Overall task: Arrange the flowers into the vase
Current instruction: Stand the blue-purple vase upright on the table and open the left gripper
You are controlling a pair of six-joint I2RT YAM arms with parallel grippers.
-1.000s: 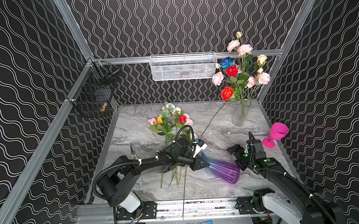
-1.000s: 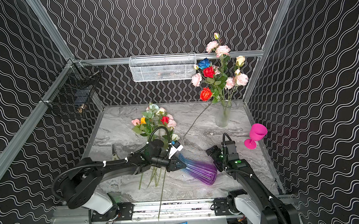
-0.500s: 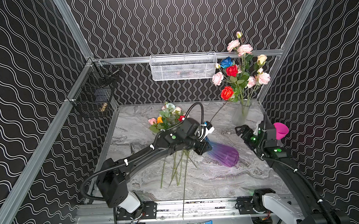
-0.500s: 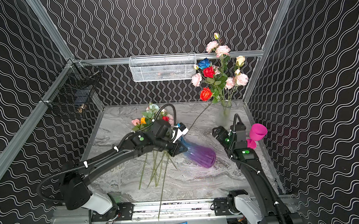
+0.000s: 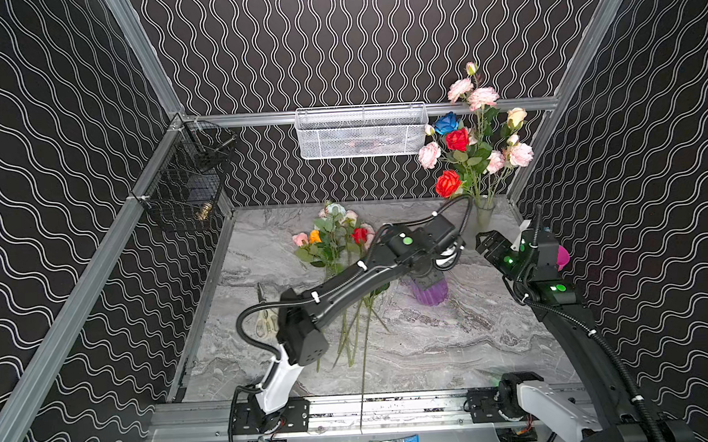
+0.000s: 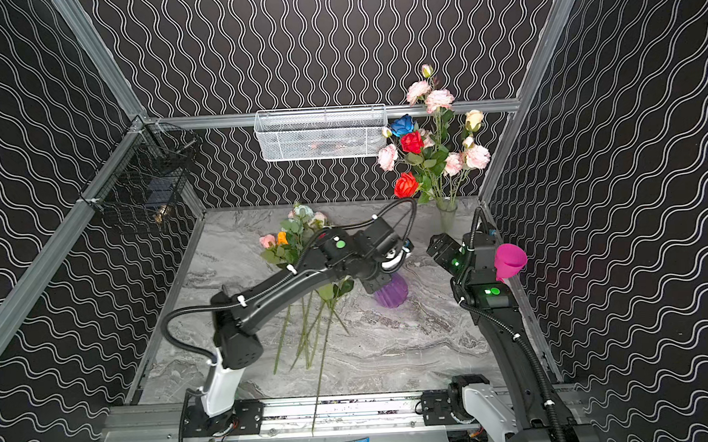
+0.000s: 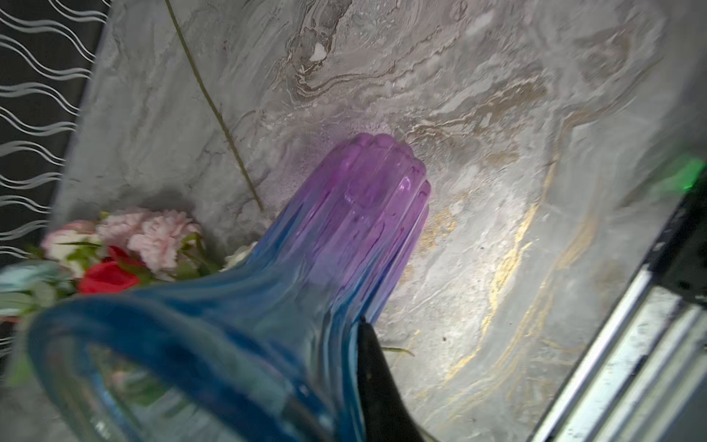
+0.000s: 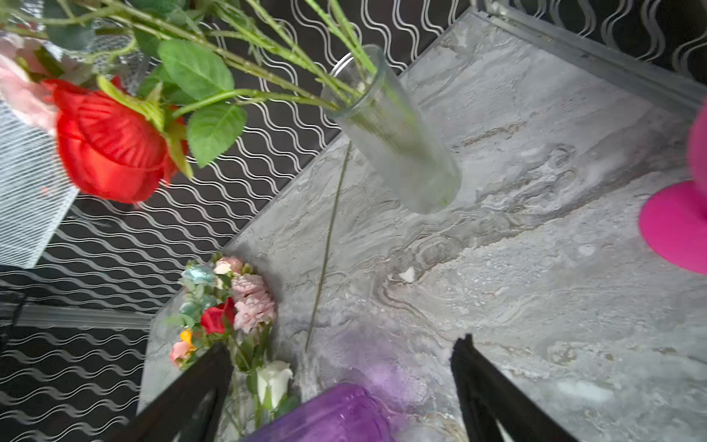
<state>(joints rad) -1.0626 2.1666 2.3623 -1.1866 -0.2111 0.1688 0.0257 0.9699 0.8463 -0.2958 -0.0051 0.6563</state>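
The vase goes back and down with my left gripper next for an upright release, since the clear patch of marble table is below and slightly back from the gripper.
A ribbed vase [image 5: 430,295] [image 6: 391,291], blue at the mouth and purple at the base, hangs base-down just over the marble table. My left gripper [image 5: 424,277] [image 7: 336,398] is shut on its blue rim, one finger [image 7: 378,382] outside the glass. Loose flowers [image 5: 336,239] [image 6: 291,238] lie behind and to the left, their stems running toward the front. My right gripper [image 5: 486,242] [image 8: 340,382] stands open and empty to the right of the vase [image 8: 325,417]. More flowers [image 5: 469,149] stand in a clear glass vase [image 5: 484,215] [image 8: 398,141] at the back right.
A pink goblet [image 6: 509,261] [image 8: 677,229] stands by the right wall, behind my right arm. Scissors [image 5: 265,314] lie at the left under my left arm. A white wire basket [image 5: 362,132] hangs on the back wall and a black one [image 5: 188,176] on the left wall.
My left arm has lifted the vase from low near the front, carried it back and right, and turned it base-down. My right arm has risen and moved back toward the clear vase.
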